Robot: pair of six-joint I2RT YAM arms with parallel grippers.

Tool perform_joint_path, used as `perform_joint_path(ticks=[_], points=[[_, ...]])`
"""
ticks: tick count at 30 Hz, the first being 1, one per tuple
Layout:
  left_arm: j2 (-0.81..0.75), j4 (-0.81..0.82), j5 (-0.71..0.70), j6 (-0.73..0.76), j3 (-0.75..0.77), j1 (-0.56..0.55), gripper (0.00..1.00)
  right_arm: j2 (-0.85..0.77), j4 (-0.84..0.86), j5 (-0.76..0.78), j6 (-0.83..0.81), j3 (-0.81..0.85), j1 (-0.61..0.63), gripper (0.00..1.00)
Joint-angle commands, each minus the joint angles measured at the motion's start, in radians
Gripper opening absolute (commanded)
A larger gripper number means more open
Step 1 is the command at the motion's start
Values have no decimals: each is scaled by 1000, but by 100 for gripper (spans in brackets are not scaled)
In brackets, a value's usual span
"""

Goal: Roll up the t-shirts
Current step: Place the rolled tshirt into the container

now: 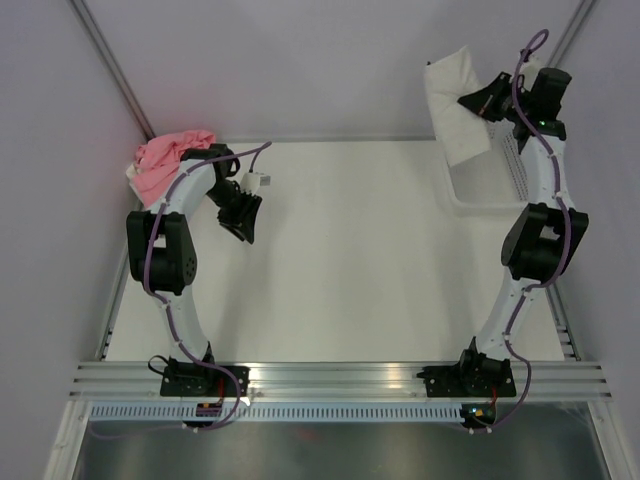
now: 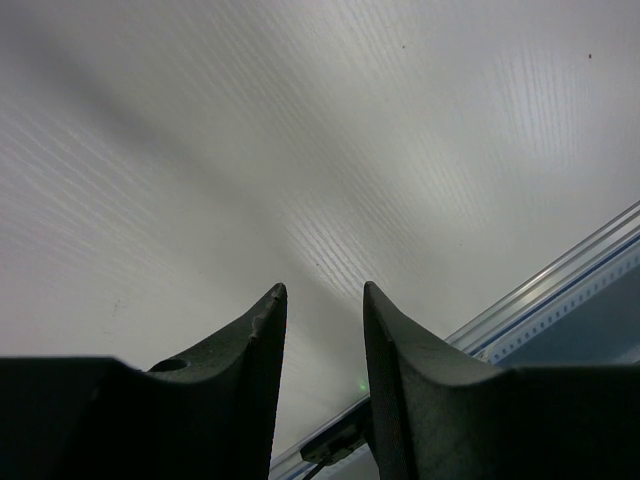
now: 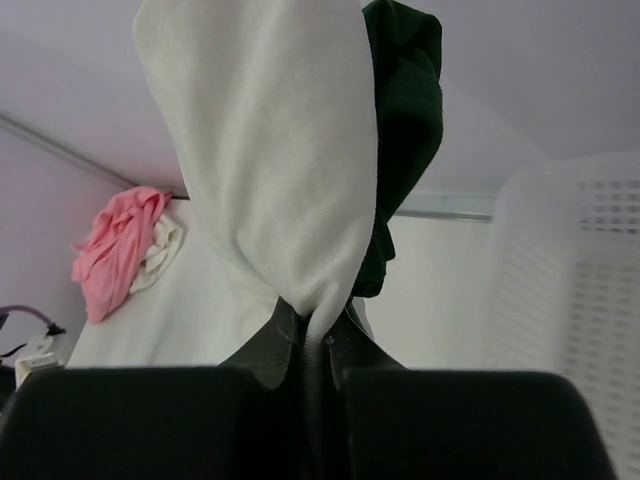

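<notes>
The open mesh basket [image 1: 487, 180] is below my right gripper, so next I need to move the gripper down between the basket's sides and release the white t-shirt [image 1: 452, 112] where the basket's bottom is bare.
My right gripper [image 1: 487, 103] is raised at the far right, shut on a white t-shirt [image 1: 452, 112] that hangs over the basket. In the right wrist view the white t-shirt [image 3: 270, 150] is pinched between my right gripper's [image 3: 318, 335] tips, and no print shows on it. A dark green t-shirt [image 3: 405, 100] hangs just behind it; I cannot tell whether it is clamped too. A pink t-shirt [image 1: 170, 158] lies crumpled in the far left corner on a cream one [image 3: 160, 252]. My left gripper [image 1: 245, 222] is open and empty above the bare table [image 2: 322, 290].
A white plastic mesh basket [image 1: 478, 190] stands at the far right under the hanging shirt, and it also shows in the right wrist view [image 3: 570, 290]. An aluminium rail [image 1: 340, 378] runs along the near edge. Walls close off the back and both sides.
</notes>
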Motion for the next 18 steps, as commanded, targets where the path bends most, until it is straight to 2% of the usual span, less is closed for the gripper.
perform_joint_path(ticks=[1,9,14,18], points=[[-48,12,4,-22,-14,2,42,37,-32,21,-30,104,-76,0],[-48,13,0,-29,-24,2,43,184,-159,62,-198,179,-144,0],[-51,12,-10,-30,-37,2,43,258,-187,56,-202,170,-147,0],[-52,13,-14,-33,-41,2,43,275,-127,73,-174,75,-146,0]])
